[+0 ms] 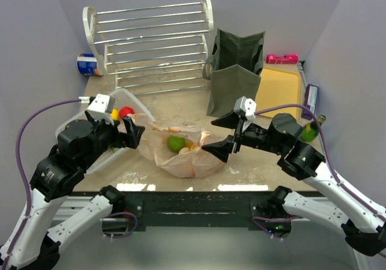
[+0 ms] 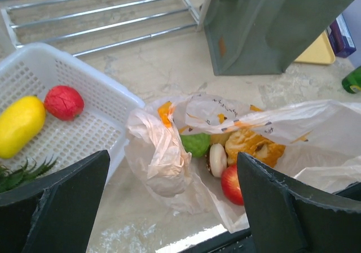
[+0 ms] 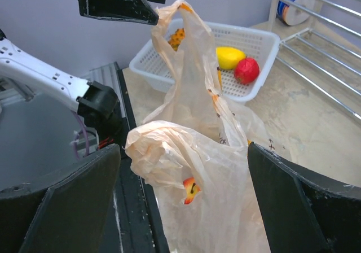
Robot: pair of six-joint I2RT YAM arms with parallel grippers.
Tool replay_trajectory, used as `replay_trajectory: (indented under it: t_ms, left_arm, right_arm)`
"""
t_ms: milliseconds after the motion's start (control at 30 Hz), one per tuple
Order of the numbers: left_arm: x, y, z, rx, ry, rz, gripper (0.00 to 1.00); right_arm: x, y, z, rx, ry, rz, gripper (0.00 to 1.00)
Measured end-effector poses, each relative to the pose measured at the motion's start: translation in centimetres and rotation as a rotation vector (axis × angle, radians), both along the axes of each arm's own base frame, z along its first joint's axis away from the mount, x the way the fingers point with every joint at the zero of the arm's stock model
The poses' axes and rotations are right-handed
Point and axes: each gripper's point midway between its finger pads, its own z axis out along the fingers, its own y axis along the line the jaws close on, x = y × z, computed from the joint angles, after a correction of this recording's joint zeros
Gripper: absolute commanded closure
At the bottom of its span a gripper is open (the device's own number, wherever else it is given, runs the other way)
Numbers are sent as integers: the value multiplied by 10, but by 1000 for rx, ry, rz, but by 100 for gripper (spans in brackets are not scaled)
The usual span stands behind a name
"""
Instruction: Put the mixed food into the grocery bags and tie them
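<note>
I will lower my left gripper slightly onto the handle's bunched top (image 1: 146, 121) (image 2: 169, 171) and close my fingers there, because the peach bag's crumpled handle stands loose between my open fingers.
The peach plastic grocery bag (image 1: 181, 155) lies at the table's front middle with mixed food in it: a green fruit (image 2: 196, 144), a red apple (image 2: 232, 183), a white piece (image 2: 218, 158) and an orange-brown item (image 2: 251, 144). My left gripper (image 2: 175, 205) stands open, and the bag's crumpled left handle (image 2: 161, 151) sits loose between its fingers. My right gripper (image 3: 183, 205) is open too, around the other bunched handle (image 3: 186, 157) without pinching it. The olive tote (image 1: 235, 71) stands upright behind the bag. A yellow fruit (image 2: 20, 125) and a red fruit (image 2: 64, 101) lie in the white basket (image 2: 84, 123).
A metal rack (image 1: 154, 41) lies at the back left with a blue can (image 1: 89, 64) beside it. A yellow board (image 1: 278, 89), a pink item (image 1: 281, 58) and a green bottle (image 1: 310, 128) are at the right. Grey walls close in both sides.
</note>
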Motion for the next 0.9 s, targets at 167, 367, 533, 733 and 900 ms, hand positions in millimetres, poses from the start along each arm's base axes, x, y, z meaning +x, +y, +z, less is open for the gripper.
replay_trajectory:
  t_ms: [167,367,533,733,900]
  left_arm:
    - [0,-9,-17,-6,54,-28,4]
    - [4,-15,-29,-1,90,-39,36]
    - [5,-18,-34,4,107,-49,95]
    - [9,-22,-17,-21,60,-59,100]
    - [18,-36,57,-140,-119,-100,100]
  right_arm:
    - [1,4,-9,-11,-5,-8,2]
    - [-1,15,-19,-31,-10,-13,9]
    - [-1,26,-25,-53,-22,-43,100]
    - [37,13,-22,-92,2,-292,100]
    - [64,-21,55,-14,-102,-512,100]
